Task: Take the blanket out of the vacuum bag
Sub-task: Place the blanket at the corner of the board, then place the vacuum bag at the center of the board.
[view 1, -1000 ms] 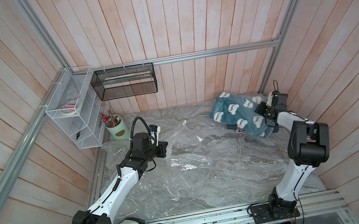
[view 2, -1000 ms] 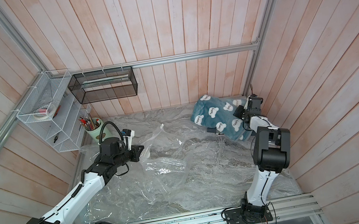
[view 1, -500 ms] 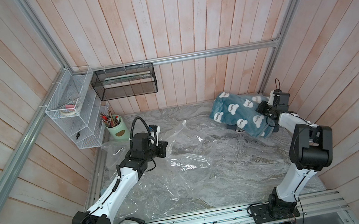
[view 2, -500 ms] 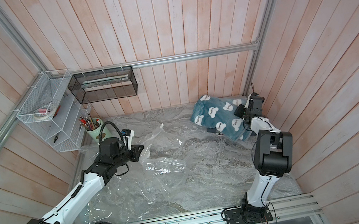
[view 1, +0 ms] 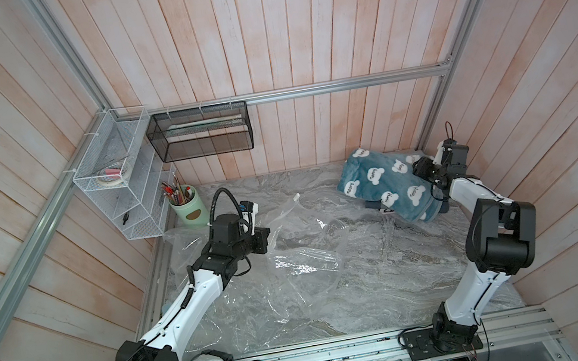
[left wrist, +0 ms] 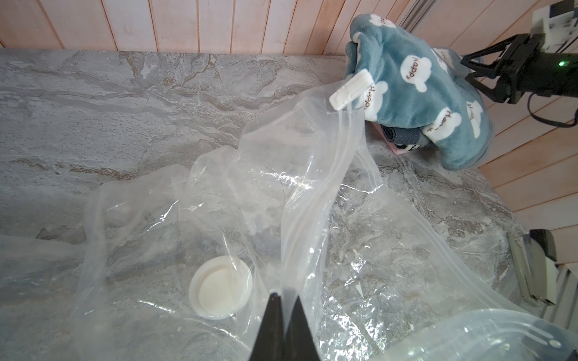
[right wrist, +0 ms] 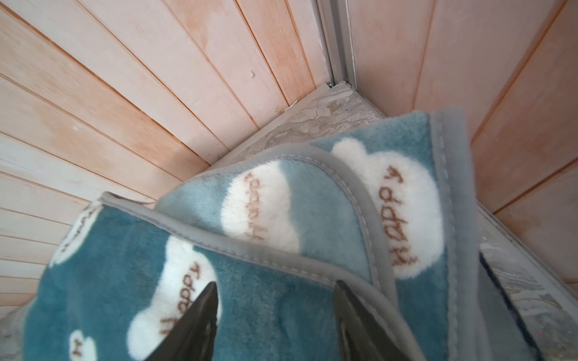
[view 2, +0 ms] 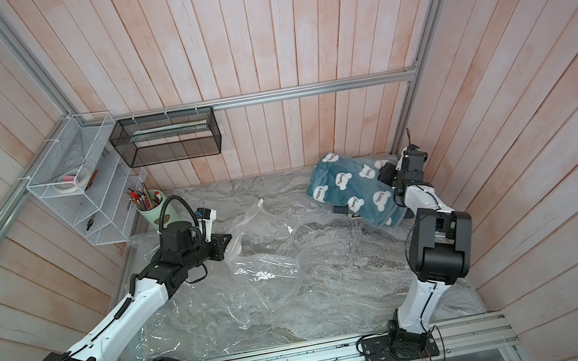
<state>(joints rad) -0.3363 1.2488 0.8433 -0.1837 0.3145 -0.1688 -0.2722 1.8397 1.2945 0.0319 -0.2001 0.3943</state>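
Note:
The blanket (view 1: 386,182) is already lying outside the bag. My left gripper should move outward next, toward the bare tabletop before the far wall (view 1: 276,187), and let go of the bag's piece of plastic.
The blanket (view 1: 386,182) (view 2: 353,187), teal with white "Happy" bears, lies folded in the far right corner, outside the vacuum bag. My right gripper (right wrist: 275,284) (view 1: 422,169) hovers over its grey-trimmed edge, open, with the fingers apart above the fabric (right wrist: 250,312). The vacuum bag (view 1: 293,267) (view 2: 255,273) (left wrist: 281,187) is crumpled clear plastic spread over the middle and left of the table. Its round white valve cap (left wrist: 220,287) and white zip slider (left wrist: 350,89) (view 1: 296,197) both show. My left gripper (left wrist: 284,300) (view 1: 267,239) is shut on a fold of the bag's plastic beside the cap.
A white wire shelf (view 1: 116,193), a black mesh basket (view 1: 201,132) and a green cup of pens (view 1: 187,207) stand at the back left. Wooden walls close in on the right arm. A dark and pink item (left wrist: 403,137) peeks from under the blanket.
My right gripper has opened and let go of the blanket, which now rests in the corner. The right wrist shifted slightly toward the wall. The left arm has not moved.

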